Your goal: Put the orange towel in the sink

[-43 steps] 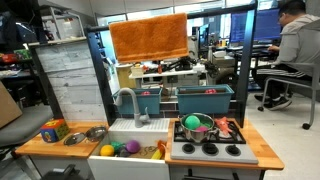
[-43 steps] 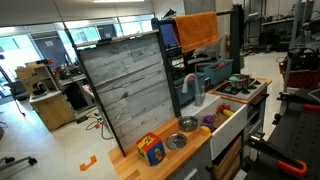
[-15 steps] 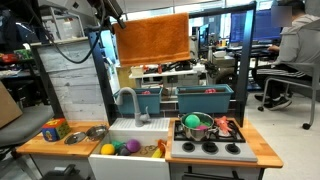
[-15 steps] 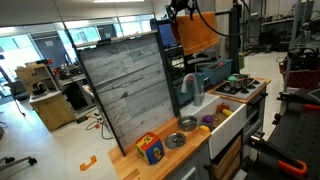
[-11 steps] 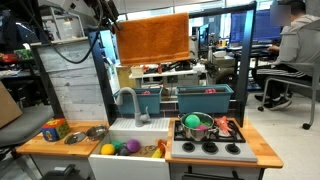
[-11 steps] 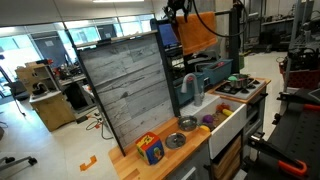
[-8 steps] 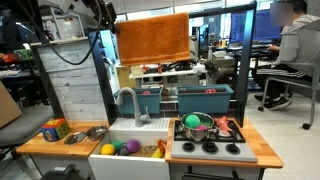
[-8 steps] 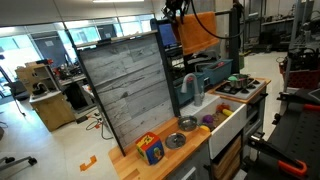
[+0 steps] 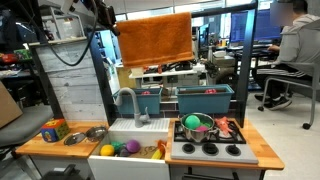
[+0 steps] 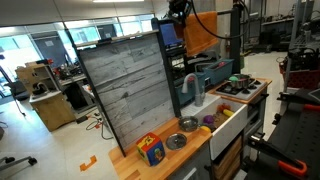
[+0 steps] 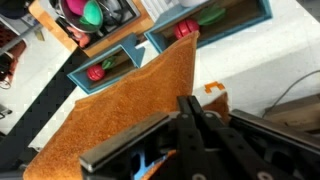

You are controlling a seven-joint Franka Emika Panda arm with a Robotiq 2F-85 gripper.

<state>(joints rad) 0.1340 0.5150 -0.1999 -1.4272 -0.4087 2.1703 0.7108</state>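
My gripper pulls clear next, then comes down over the ball-filled basin [image 9: 131, 149] and releases, because the orange towel [image 9: 152, 40] hangs on the bar high above the sink.
The orange towel [image 9: 152, 40] hangs spread over the top bar of the toy kitchen frame, well above the sink. It shows in both exterior views, at a slant in one [image 10: 198, 34]. My gripper [image 9: 111, 22] is at the towel's top corner [image 10: 181, 13]. In the wrist view the two fingers are pressed together, shut on the towel's edge [image 11: 192, 102], with the orange towel [image 11: 120, 105] spreading beside them. The white sink [image 9: 150, 129] lies below in the wooden counter [image 10: 229, 124] and holds several toy balls.
A grey faucet [image 9: 126, 101] stands behind the sink. A stove with a pot [image 9: 198, 126] is beside it. A metal bowl, a metal lid and a toy box [image 9: 54, 129] sit on the counter. Blue bins [image 9: 205, 99] sit at the back. A tall wood-pattern panel [image 10: 125, 85] flanks the kitchen.
The arm has come into view at the towel's top corner, and the towel's near edge has shifted slightly along the bar. The fingers have closed over the last second.
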